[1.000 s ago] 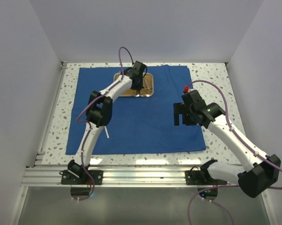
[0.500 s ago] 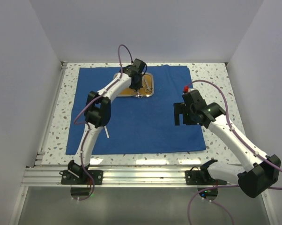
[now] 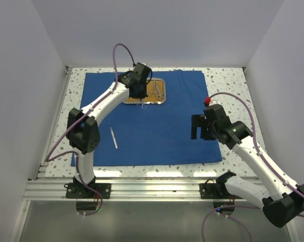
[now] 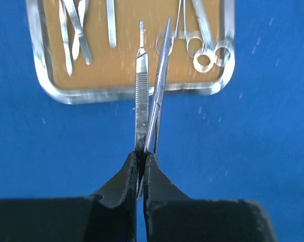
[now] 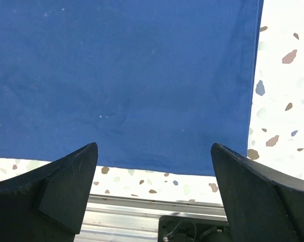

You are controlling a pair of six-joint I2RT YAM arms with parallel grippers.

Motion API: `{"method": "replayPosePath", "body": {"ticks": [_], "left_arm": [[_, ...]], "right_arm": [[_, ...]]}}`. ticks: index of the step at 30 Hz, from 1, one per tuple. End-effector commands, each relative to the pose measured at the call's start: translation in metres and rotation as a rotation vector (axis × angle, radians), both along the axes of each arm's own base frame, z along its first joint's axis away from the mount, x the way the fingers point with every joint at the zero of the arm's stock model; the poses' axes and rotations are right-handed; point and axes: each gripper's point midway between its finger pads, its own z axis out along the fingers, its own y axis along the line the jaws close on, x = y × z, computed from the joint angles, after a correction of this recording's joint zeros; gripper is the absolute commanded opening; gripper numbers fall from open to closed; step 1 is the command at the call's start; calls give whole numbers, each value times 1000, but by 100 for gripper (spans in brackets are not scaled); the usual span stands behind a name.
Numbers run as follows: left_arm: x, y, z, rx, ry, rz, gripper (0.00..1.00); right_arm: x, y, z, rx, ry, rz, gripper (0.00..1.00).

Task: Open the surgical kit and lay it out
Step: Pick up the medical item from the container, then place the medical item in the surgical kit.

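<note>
The left gripper moves back from the tray (image 3: 162, 101) and down over the cloth beside the lone thin instrument next, since that near part of the cloth lies bare.
The royal-blue cloth (image 3: 162, 133) lies spread flat on the table. The steel tray (image 3: 162, 101) with the orange-brown inside sits on its far middle. My left gripper (image 3: 141, 95) hangs at the tray's near left edge. In the left wrist view it (image 4: 142, 156) is shut on a ridged scalpel handle (image 4: 141, 96) and a thin silvery instrument (image 4: 160, 85), both pointing over the tray (image 4: 91, 96). Ring-handled clamps (image 4: 208, 55) and tweezers (image 4: 71, 35) lie in the tray. One thin instrument (image 3: 113, 137) lies on the cloth at the near left. My right gripper (image 3: 197, 126) is open and empty over the cloth's right part.
The right wrist view shows the cloth's near right corner (image 5: 121, 75), the speckled table top (image 5: 281, 75) and the aluminium rail (image 5: 142, 214) at the near edge. White walls close the table on three sides.
My left gripper has drawn back from over the tray's middle to its near left edge with the instruments, and its elbow has swung left. My right gripper has shifted slightly nearer.
</note>
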Motion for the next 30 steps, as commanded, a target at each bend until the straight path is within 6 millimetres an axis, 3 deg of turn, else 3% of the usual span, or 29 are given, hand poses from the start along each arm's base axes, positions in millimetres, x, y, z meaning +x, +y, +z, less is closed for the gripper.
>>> {"method": "replayPosePath", "body": {"ticks": [1, 2, 10, 13, 17, 22, 26, 29, 30], "left_arm": [[-49, 3, -12, 0, 59, 18, 0], [-62, -3, 1, -38, 33, 15, 0], [-162, 20, -28, -70, 97, 78, 0], [-192, 16, -36, -104, 124, 77, 0], [-225, -8, -42, -159, 152, 51, 0], [-225, -43, -51, -321, 141, 8, 0], [-217, -46, -64, -316, 133, 59, 0], [-213, -46, -83, -287, 147, 83, 31], [-212, -50, -93, -284, 157, 77, 50]], "right_arm": [[-5, 2, 3, 47, -23, -6, 98], [-7, 1, 1, 46, -17, -7, 98], [-21, 2, -4, 79, -1, 17, 98], [-21, 5, -3, 85, -1, 31, 98], [-23, 7, -3, 98, -1, 49, 98], [-24, 12, -3, 112, 8, 73, 99], [-27, 11, -1, 117, 9, 77, 98], [-29, 11, 2, 126, -4, 77, 98], [-29, 11, 3, 128, -8, 78, 98]]}}
